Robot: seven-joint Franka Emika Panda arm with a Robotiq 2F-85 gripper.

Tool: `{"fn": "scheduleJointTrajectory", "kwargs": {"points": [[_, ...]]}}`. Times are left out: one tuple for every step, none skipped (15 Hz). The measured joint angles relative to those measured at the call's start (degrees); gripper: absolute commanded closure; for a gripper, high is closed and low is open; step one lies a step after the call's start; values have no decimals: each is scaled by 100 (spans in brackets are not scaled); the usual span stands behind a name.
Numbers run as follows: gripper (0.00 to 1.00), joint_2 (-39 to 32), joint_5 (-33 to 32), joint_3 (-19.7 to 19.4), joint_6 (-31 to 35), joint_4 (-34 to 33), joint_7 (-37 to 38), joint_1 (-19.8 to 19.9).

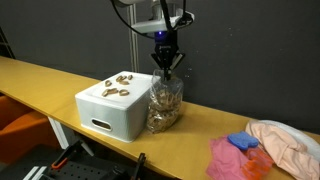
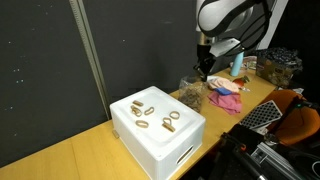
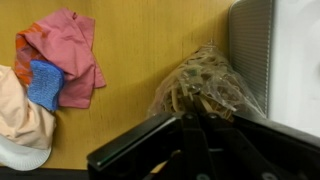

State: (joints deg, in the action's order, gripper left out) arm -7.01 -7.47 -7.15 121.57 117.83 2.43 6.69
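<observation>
My gripper shifts slightly toward the white box next and releases the gathered top, since the bag stands on the tabletop against the box's side.
A clear plastic bag (image 1: 165, 106) of tan loops stands on the wooden table against a white box (image 1: 112, 112). My gripper (image 1: 166, 63) comes down from above and is shut on the gathered top of the bag. In the wrist view the two dark fingers meet at the gripper (image 3: 198, 114), with the crinkled bag (image 3: 208, 82) just beyond them. In an exterior view the gripper (image 2: 203, 70) hangs over the bag (image 2: 190, 96). Several tan loops (image 2: 152, 115) lie loose on the lid of the box (image 2: 165, 140).
The white box (image 3: 298, 60) sits close beside the bag. A heap of pink, blue and peach cloths (image 1: 262, 150) lies further along the table, and the pink cloth (image 3: 62, 50) shows in the wrist view. A black curtain backs the table.
</observation>
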Motion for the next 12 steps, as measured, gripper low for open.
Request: {"fn": "scheduleJointTrajectory", "kwargs": {"points": [[99, -29, 1, 16, 51, -16, 0, -16], [99, -65, 4, 38, 114, -32, 0, -40], [72, -104, 5, 57, 150, -49, 0, -69], [71, -141, 5, 77, 196, -54, 1, -102], [66, -176, 7, 94, 230, -55, 4, -128], [58, -208, 7, 104, 252, -55, 4, -144], [51, -236, 7, 107, 298, -51, 4, -146], [43, -256, 7, 106, 354, -43, 4, -139], [37, -263, 6, 101, 392, -35, 4, -132], [28, -262, 4, 93, 434, -29, 3, -123], [22, -257, 1, 87, 459, -29, 3, -115], [15, -241, -2, 85, 482, -29, 3, -114]]}}
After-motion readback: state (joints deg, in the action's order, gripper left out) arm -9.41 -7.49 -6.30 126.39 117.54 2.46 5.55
